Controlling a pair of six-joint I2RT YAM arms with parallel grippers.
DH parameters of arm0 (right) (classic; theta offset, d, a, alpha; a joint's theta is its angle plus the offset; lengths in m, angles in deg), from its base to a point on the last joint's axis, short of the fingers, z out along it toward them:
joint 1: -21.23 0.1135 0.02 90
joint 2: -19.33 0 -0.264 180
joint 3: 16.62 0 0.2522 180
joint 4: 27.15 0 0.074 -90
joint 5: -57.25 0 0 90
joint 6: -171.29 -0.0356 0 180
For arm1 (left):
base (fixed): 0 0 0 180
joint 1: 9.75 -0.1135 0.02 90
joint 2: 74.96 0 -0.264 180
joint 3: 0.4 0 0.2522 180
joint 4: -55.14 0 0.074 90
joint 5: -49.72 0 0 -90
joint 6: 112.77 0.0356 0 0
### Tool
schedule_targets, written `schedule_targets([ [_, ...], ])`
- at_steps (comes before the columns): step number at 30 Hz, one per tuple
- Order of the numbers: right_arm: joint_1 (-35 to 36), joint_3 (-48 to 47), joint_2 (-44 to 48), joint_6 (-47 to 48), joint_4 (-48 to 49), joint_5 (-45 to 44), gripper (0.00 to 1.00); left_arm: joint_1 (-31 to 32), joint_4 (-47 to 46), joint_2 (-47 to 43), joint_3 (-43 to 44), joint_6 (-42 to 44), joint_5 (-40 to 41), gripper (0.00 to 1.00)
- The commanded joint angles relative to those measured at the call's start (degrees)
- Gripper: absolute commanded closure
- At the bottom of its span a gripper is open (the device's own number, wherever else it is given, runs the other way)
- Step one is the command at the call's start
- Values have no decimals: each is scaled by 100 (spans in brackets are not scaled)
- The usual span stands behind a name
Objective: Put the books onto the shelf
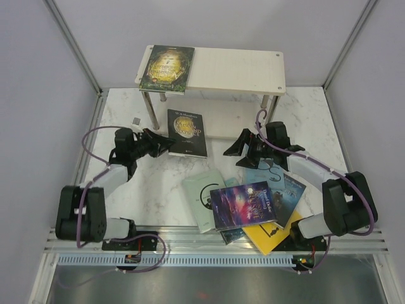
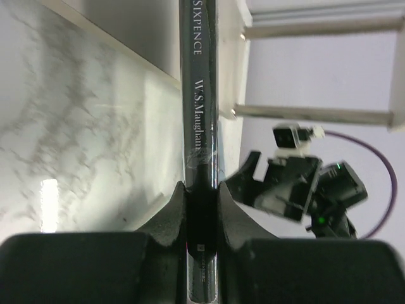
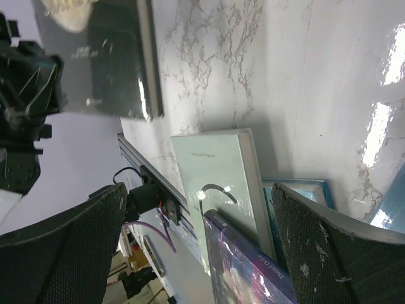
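Note:
The black book still sticks out. My left gripper will next move outward toward the shelf post and slide the black book under the shelf's top board.
The shelf (image 1: 221, 69) stands at the back, and a dark green-gold book (image 1: 168, 68) lies on the left of its top board. My left gripper (image 1: 166, 143) is shut on the spine of a black book (image 1: 188, 133) in front of the lower tier. In the left wrist view the spine (image 2: 201, 95) runs up between the jaws of the left gripper (image 2: 201, 190). My right gripper (image 1: 237, 149) stands open and empty beside a pile of books: pale (image 1: 204, 199), galaxy (image 1: 243, 204), teal (image 1: 281, 187) and yellow (image 1: 272, 233). The right gripper (image 3: 199, 190) frames the pale book (image 3: 221, 177) and the galaxy book (image 3: 247, 272).
Metal frame posts (image 1: 76, 47) and grey walls bound the marble table (image 1: 145, 183) on the left, back and right. A rail (image 1: 209, 244) runs along the near edge by the arm bases. The right arm's purple cable (image 1: 262, 126) loops near the shelf's right post.

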Motion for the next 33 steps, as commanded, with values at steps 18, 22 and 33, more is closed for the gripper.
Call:
schedule_targets([
  [18,142,-5,-286,335,-29,30,2,-800,-534,2523,2377,3,-119,90],
  [22,134,-13,-409,397,-21,30,2,-1046,1652,2049,2166,1049,534,1],
  [33,195,-619,-1112,274,217,56,2,-1108,2470,2365,2210,1769,-368,0],
])
